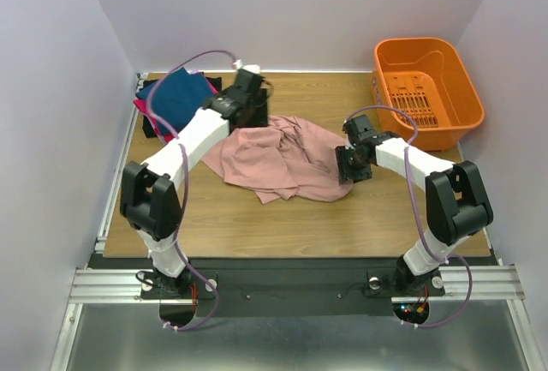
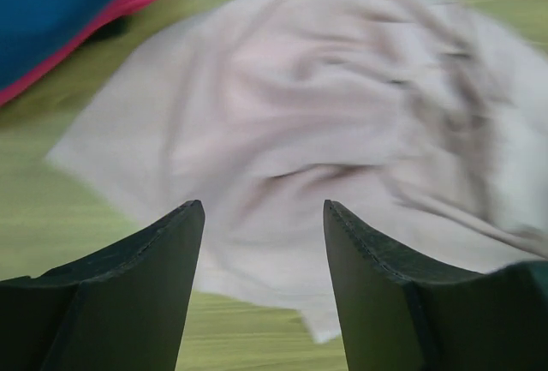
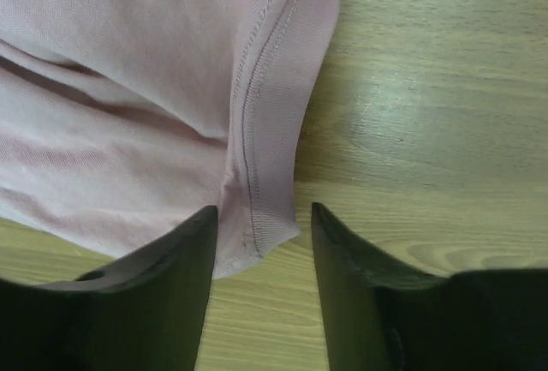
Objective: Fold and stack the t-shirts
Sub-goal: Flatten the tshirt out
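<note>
My left gripper swings back and lowers onto the middle of the pink t-shirt's near edge [image 1: 288, 190] next, since the cloth ends there against bare wood, open to its fingers.
A dusty-pink t-shirt [image 1: 282, 158] lies crumpled in the middle of the wooden table. At the back left sits a stack of folded t-shirts, navy-blue [image 1: 181, 97] on top with a magenta edge [image 1: 147, 112] under it. My left gripper [image 1: 253, 112] hovers over the pink shirt's far left edge, jaws open and empty. In the left wrist view the pink t-shirt [image 2: 325, 122] spreads blurred beyond the left gripper [image 2: 264, 217]. My right gripper [image 1: 351, 165] stands open at the shirt's right edge. In the right wrist view a ribbed hem [image 3: 274, 122] lies loose between the jaws of the right gripper [image 3: 261, 217].
An orange plastic basket [image 1: 428, 88] stands at the back right corner. White walls close in the table on three sides. Bare wood [image 1: 282, 230] lies between the pink shirt and the near edge.
</note>
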Controlling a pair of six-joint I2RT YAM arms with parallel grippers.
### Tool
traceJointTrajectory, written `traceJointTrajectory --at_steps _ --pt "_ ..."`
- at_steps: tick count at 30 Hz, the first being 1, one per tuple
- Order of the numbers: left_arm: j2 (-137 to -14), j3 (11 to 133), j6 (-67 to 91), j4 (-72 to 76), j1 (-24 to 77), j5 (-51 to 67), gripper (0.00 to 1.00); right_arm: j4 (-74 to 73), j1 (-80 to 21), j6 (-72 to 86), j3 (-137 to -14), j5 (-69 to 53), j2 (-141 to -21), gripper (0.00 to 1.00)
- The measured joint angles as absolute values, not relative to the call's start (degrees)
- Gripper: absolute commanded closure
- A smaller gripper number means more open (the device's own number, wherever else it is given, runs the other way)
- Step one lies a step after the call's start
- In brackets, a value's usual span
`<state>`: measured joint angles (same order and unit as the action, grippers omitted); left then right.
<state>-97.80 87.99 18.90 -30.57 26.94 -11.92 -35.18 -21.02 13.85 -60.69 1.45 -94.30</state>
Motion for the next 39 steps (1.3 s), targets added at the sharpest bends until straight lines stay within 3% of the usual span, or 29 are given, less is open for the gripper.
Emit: traceJointTrajectory --at_steps 6,14,34,36,37,39 --pt "-104.8 96.6 17.3 -31.2 39.0 -6.7 0.34 -35.6 -21.0 14.8 -60.8 1.1 -94.3 0.32" --pt "-112.9 93.0 15.7 -36.5 40.4 1.1 0.34 -35.6 -21.0 16.8 -63.0 -1.4 -96.8 0.25" --pt "-115.4 87.3 15.9 -38.8 44.5 5.8 0.32 -35.5 -20.2 17.8 -63.2 -3.5 -98.4 0.23" --pt "-115.4 87.0 15.9 -38.8 44.5 5.8 0.37 -35.5 -20.2 17.8 -63.2 -3.5 -98.4 0.23" --pt "-115.4 87.0 15.9 -38.7 44.5 5.8 0.5 -35.5 -20.2 17.8 -63.2 -3.5 -98.4 0.23" --pt "-115.4 87.0 16.0 -38.4 44.5 5.7 0.63 -35.5 -20.2 17.8 -63.2 -3.5 -98.4 0.29"
